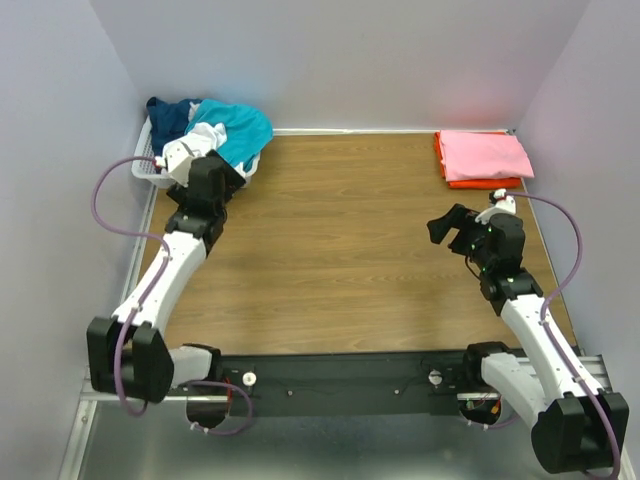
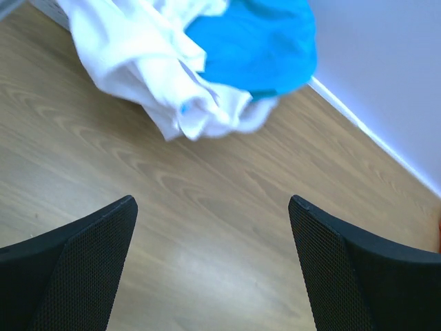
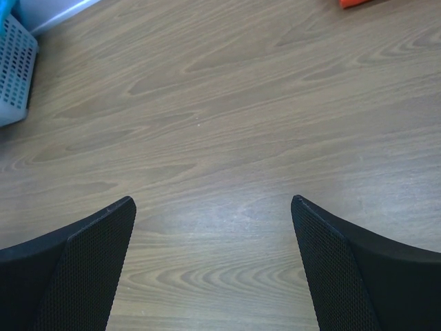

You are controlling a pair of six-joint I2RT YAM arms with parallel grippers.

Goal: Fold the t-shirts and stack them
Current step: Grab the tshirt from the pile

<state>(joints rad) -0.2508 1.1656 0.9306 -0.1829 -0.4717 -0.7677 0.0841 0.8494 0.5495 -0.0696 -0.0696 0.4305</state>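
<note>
The robot's left gripper will next move down and outward onto the near drooping fold of the white shirt (image 2: 148, 65), since that fold is outward and below the gripper and hangs clear of the teal shirt (image 2: 258, 41).
A heap of unfolded t-shirts lies in and over the basket at the back left: white (image 1: 208, 133), teal (image 1: 240, 128) and navy (image 1: 170, 115). In the left wrist view the white shirt (image 2: 148, 65) and teal shirt (image 2: 258, 41) hang just ahead of the fingers. A folded pink shirt (image 1: 485, 155) lies on a folded orange one (image 1: 480, 183) at the back right. My left gripper (image 1: 235, 180) is open and empty, just short of the heap. My right gripper (image 1: 447, 225) is open and empty over bare wood, in front of the folded stack.
The white slatted basket (image 1: 148, 170) stands in the back left corner; it also shows in the right wrist view (image 3: 14, 69). Walls close the table at the back and both sides. A corner of the orange shirt (image 3: 358, 3) shows in the right wrist view.
</note>
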